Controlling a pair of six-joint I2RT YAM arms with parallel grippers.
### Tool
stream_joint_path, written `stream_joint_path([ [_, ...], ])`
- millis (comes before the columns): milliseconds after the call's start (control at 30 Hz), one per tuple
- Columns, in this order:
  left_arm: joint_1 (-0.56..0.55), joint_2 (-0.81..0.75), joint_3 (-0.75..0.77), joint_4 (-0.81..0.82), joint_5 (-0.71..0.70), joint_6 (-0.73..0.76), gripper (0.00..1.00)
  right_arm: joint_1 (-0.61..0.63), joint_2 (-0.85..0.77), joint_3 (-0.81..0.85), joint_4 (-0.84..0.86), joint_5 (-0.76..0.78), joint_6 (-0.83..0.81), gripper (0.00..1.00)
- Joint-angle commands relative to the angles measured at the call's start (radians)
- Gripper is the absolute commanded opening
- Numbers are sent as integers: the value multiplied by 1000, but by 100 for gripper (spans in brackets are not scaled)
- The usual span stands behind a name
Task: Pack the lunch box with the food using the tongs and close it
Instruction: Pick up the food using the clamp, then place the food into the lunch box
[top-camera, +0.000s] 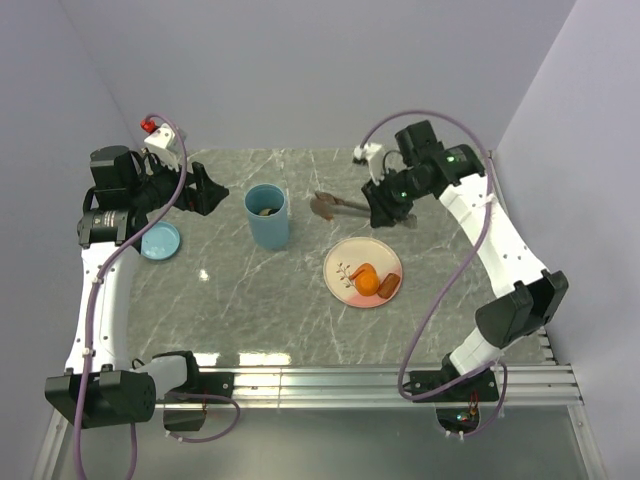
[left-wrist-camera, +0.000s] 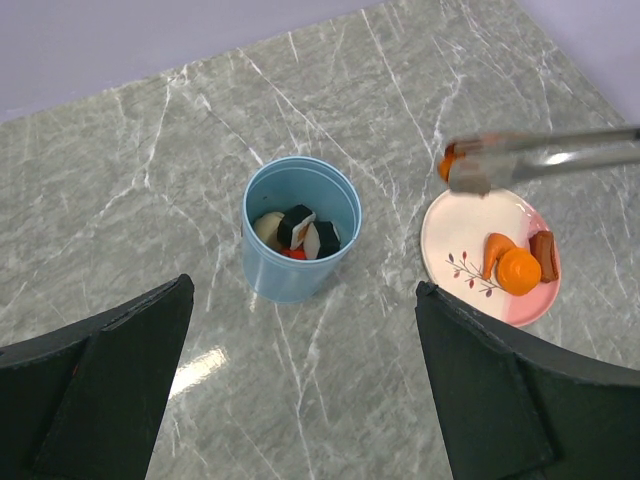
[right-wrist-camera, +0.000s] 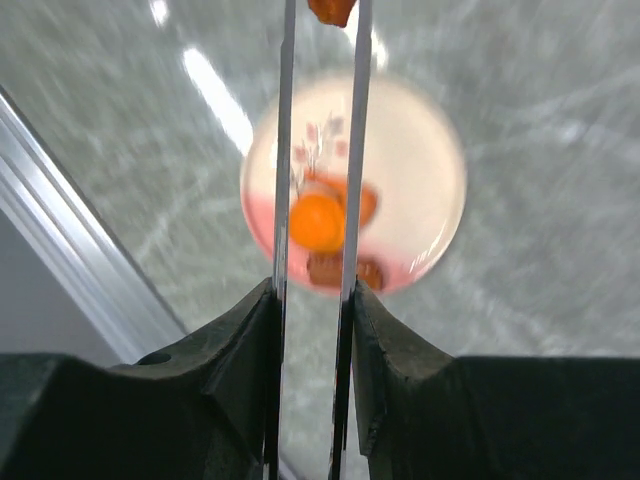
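Note:
The lunch box's opening is to the left of my right gripper in the top view, so my right gripper will next go up, carry the food over that opening and open the tongs (right-wrist-camera: 285, 150) to let go of the food.
The light-blue lunch box (top-camera: 267, 216) stands upright and uncovered at the table's middle left, with sushi-like rolls and a beige piece (left-wrist-camera: 300, 232) inside. Its lid (top-camera: 160, 241) lies to the left. My right gripper (right-wrist-camera: 312, 300) is shut on the silver tongs (right-wrist-camera: 285, 150), whose tips pinch a small orange-brown food piece (right-wrist-camera: 330, 10) above the table between plate and lunch box. The tongs (left-wrist-camera: 545, 152) enter the left wrist view from the right. On the pink plate (top-camera: 345, 262) lie an orange round (left-wrist-camera: 518, 268), an orange piece and a brown sausage (left-wrist-camera: 545, 255). My left gripper (left-wrist-camera: 300, 400) hangs open left of the lunch box.
A metal rail (top-camera: 380, 380) runs along the near table edge. Grey walls close in at the back and on both sides. The right arm (top-camera: 480, 215) reaches over the right side of the table.

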Motion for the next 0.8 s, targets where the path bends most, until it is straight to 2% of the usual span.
stream_joint_path([
  [0, 3, -3, 34, 24, 13, 0, 100, 8, 11, 164, 53, -134, 49, 31],
  [300, 3, 8, 19, 69, 4, -101, 99, 104, 216, 485, 156, -116, 115, 31],
  [600, 3, 3, 13, 75, -21, -112, 99, 178, 319, 505, 180, -102, 104, 33],
  [767, 3, -1, 11, 72, -35, -110, 99, 198, 332, 485, 190, -91, 104, 45],
])
